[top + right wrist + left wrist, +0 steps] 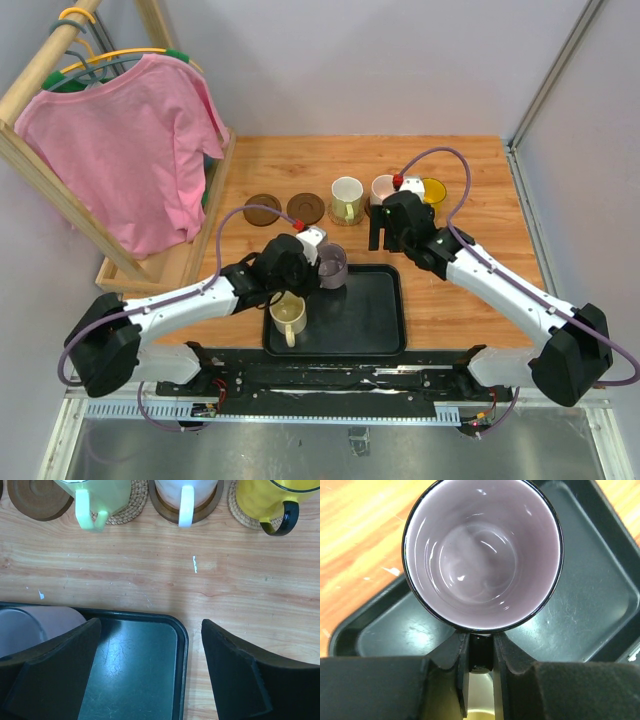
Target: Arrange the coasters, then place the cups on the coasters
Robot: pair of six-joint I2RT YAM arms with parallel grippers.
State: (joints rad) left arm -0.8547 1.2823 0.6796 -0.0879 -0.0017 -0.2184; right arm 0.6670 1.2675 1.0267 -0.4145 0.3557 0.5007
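I will next lower my left gripper's purple-grey cup outward onto the dark brown coaster nearest the white cup (pixel 306 208) and release; that coaster is bare.
My left gripper (pixel 316 258) is shut on the dark handle (pixel 481 652) of the purple-grey cup (pixel 482 555), which is at the middle of the black tray's back edge. A cream cup (pixel 288 317) stands on the tray beside my left arm. At the back, two dark brown coasters (pixel 263 210) (pixel 304 207) lie bare. The white cup with the yellow-green handle (pixel 95 495), the pinkish white cup (pixel 186 495) and the yellow cup (pixel 265 497) each stand on a coaster. My right gripper (pixel 150 625) hangs open over the tray's far right corner, holding nothing.
The black tray (pixel 370 320) lies at the near middle of the wooden table. A wooden rack with a pink shirt (pixel 130 150) on hangers stands along the left edge. The table's back wall runs close behind the yellow cup.
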